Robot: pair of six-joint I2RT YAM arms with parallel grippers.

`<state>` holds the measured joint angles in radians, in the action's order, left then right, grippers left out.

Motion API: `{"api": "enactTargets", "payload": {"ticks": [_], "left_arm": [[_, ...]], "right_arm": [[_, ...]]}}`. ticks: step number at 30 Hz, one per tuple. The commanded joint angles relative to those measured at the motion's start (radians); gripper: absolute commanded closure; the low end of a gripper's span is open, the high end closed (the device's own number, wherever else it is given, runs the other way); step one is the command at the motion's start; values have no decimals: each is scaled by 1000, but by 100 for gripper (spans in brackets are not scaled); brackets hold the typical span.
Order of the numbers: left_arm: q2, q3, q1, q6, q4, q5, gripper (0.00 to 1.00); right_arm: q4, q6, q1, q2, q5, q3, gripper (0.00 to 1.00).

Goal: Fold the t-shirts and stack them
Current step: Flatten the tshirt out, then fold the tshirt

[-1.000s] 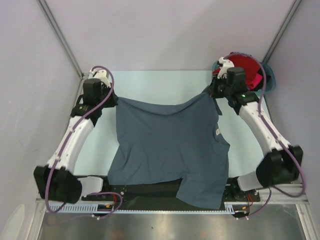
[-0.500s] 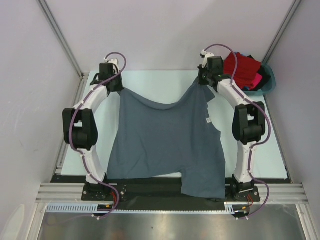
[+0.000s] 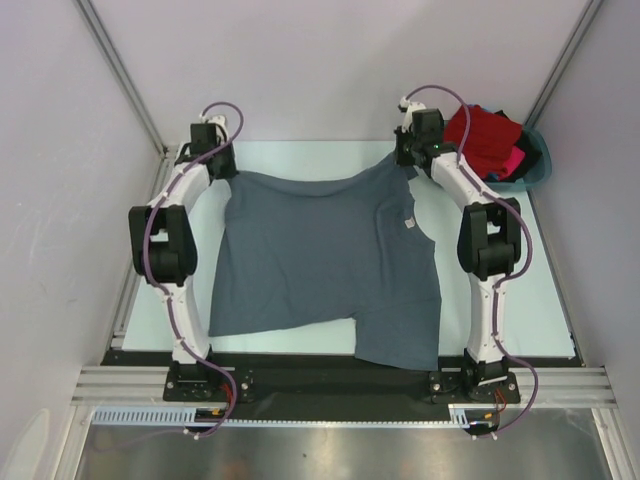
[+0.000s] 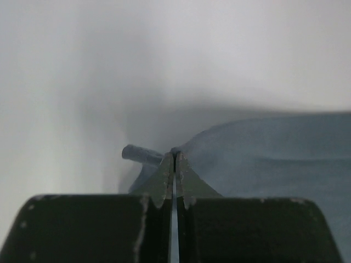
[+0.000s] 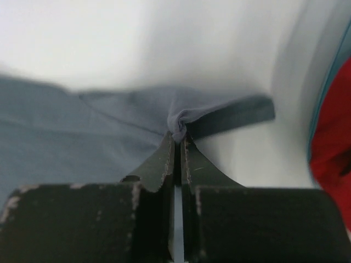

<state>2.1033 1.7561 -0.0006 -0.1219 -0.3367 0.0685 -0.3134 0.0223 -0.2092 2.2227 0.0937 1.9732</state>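
My right gripper moves back over the shirt beside the white label (image 3: 409,222) next and releases the shirt's corner, because the shirt lies spread with its far corner pinched.
The large slate-grey t-shirt (image 3: 320,265) lies spread over the table, its near edge hanging over the front rail. A small white label (image 3: 409,222) shows near its right side. My left gripper (image 3: 226,174) is shut on the shirt's far left corner (image 4: 181,156). My right gripper (image 3: 406,164) is shut on the far right corner, a bunched fold (image 5: 180,125) between the tips. Both arms reach to the table's far edge. Red (image 3: 485,140), pink (image 3: 519,160) and dark shirts sit piled in the teal basin (image 3: 537,165).
The teal basin stands at the far right corner, close to the right gripper; its red cloth (image 5: 332,148) shows at the right edge of the right wrist view. Grey walls and metal posts enclose the table. The black front rail (image 3: 300,380) runs under the shirt's near edge.
Both arms have stretched to the far edge, pulling the shirt away from the front rail. The far edge, sagging half a second ago, is now drawn straighter but still dips between the grippers.
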Motion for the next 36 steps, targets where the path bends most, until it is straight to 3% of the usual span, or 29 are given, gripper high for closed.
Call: {"api": "enactTargets", "payload": {"ticks": [1,6,11,16,26,34,36], "left_arm": [[-98,-111,-2,-25,42,97,100],[-242,-300,-2,-114,71,169,99],[-365,-444,-2,-139,41,76,100],[-469,-537,-2,-159,44,19,99],[-447,-584,-38,-160,-33,-59,100],[-437,-633,-64,-222,-76,-176,100],[-421,-612,-65,-222,-137,-142,100]], "right_arm": [[16,-19,-13,-130,-5,-92,100],[-23,-19,-48,-267,-32,-260,100],[-59,-19,-105,-385,-66,-407,100],[-110,-15,-145,-423,-143,-448,100],[-234,152,-203,-449,-330,-533,100],[-196,338,-213,-570,-318,-732,100],[-228,363,-214,-571,-293,-732,100]]}}
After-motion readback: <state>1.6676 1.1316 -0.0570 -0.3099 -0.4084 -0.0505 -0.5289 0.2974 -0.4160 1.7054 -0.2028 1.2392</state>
